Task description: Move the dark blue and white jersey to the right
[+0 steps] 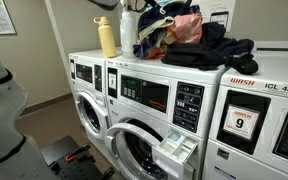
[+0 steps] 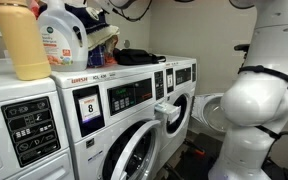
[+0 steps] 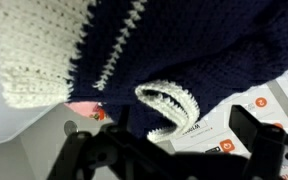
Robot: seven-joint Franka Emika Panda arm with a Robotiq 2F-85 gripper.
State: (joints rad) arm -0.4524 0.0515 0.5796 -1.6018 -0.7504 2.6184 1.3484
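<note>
The dark blue knit point(image 3: 192, 58) beside the thin stripe is still beyond the robot's open fingers, so the gripper needs to move down next, past the jersey's curled white-trimmed edge and onto that knit.
The dark blue and white knitted jersey point(image 3: 174, 50) fills the top of the wrist view, and a white-trimmed edge of it curls down between my fingers. My gripper point(image 3: 174, 150) is open just above it, its two dark fingers wide apart on either side. In both exterior views the jersey point(image 1: 154, 22) lies on a pile of clothes point(image 2: 104, 40) on top of the washing machines. My gripper point(image 1: 142, 8) hangs over that pile at the top of the frame and is mostly cut off.
A yellow bottle point(image 1: 107, 38) and a white detergent jug point(image 2: 59, 35) stand beside the pile. Black garments point(image 1: 209, 55) lie spread on the machine top. A detergent drawer point(image 1: 174, 150) sticks out, open, from a washer front.
</note>
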